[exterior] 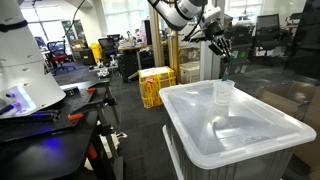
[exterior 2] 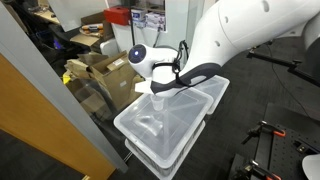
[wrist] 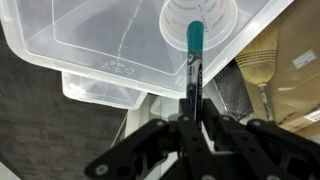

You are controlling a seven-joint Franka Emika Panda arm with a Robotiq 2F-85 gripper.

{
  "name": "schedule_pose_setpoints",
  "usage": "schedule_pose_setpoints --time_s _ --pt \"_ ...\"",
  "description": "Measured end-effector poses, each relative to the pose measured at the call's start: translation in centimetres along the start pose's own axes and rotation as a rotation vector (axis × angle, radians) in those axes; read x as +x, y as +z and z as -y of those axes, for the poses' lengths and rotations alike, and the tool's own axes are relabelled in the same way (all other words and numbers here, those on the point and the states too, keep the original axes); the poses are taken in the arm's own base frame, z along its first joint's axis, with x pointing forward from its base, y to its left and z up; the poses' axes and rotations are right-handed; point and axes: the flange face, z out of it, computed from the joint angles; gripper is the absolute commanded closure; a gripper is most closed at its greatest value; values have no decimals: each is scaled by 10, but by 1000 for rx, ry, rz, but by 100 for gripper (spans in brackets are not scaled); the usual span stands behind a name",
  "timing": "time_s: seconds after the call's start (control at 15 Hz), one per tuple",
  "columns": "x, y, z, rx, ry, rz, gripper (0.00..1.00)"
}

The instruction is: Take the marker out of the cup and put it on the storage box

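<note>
I will next carry the marker (exterior: 227,68) to the left in the wrist view with my gripper, off the cup's opening, and let it go, because the bare lid of the storage box beside the cup is that way.
My gripper (wrist: 192,128) is shut on the teal-green marker (wrist: 192,62), which points from my fingers toward the clear cup (wrist: 200,17). In the wrist view the marker's teal end lies over the cup's mouth. The cup (exterior: 224,92) stands upright near the far edge of the storage box lid (exterior: 262,134). In an exterior view the gripper (exterior: 222,48) hangs above the cup with the marker (exterior: 227,68) as a thin dark line just over the rim. The gripper (exterior 2: 160,88), cup (exterior 2: 158,103) and storage box (exterior 2: 190,128) also show in an exterior view.
A yellow crate (exterior: 155,85) stands on the floor behind the box. A second translucent bin (wrist: 100,90) sits under the top box. A dark workbench (exterior: 50,115) with tools is beside it. A broom (wrist: 262,65) and cardboard boxes (exterior 2: 105,68) stand nearby.
</note>
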Motion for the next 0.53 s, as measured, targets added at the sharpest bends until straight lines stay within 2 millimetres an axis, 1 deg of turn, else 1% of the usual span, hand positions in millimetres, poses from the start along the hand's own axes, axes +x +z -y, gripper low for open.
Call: schedule_pose_setpoints --time_s 0.27,0.53 --pt "17 -22 -31 -9 99 -46 96" --pt "37 -33 -71 -15 228 -84 96"
